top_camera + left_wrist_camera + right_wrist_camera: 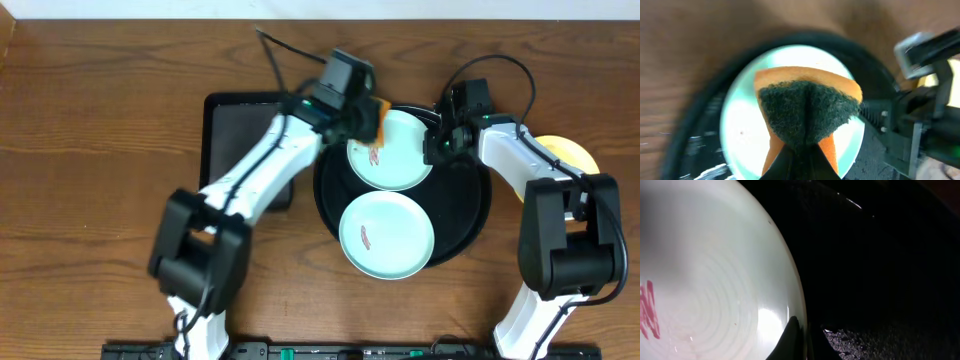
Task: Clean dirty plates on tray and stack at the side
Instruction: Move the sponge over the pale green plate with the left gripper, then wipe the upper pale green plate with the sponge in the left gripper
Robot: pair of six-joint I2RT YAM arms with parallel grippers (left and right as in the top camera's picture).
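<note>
My left gripper will move down across the far plate and wipe it first, because a smear is still there. Then it will go over onto the rectangular black tray [236, 138] to let go of the sponge.
Two mint-blue plates lie on the round black tray [470, 225]. The far plate [400, 155] carries a red smear [649, 310], and so does the near plate [386, 235]. A pale yellow plate [570, 152] rests on the table to the right, partly under the right arm. My left gripper [360, 122] is shut on an orange sponge [807, 107] with a dark green scouring face, just over the far plate [742, 125]. My right gripper [802, 340] is shut on that plate's right rim [795, 300], one finger on each side of it.
A rectangular black tray [235, 130] lies left of the round one, under the left arm. The right arm [920, 125] is at the far plate's right side. Bare wooden table surrounds both trays.
</note>
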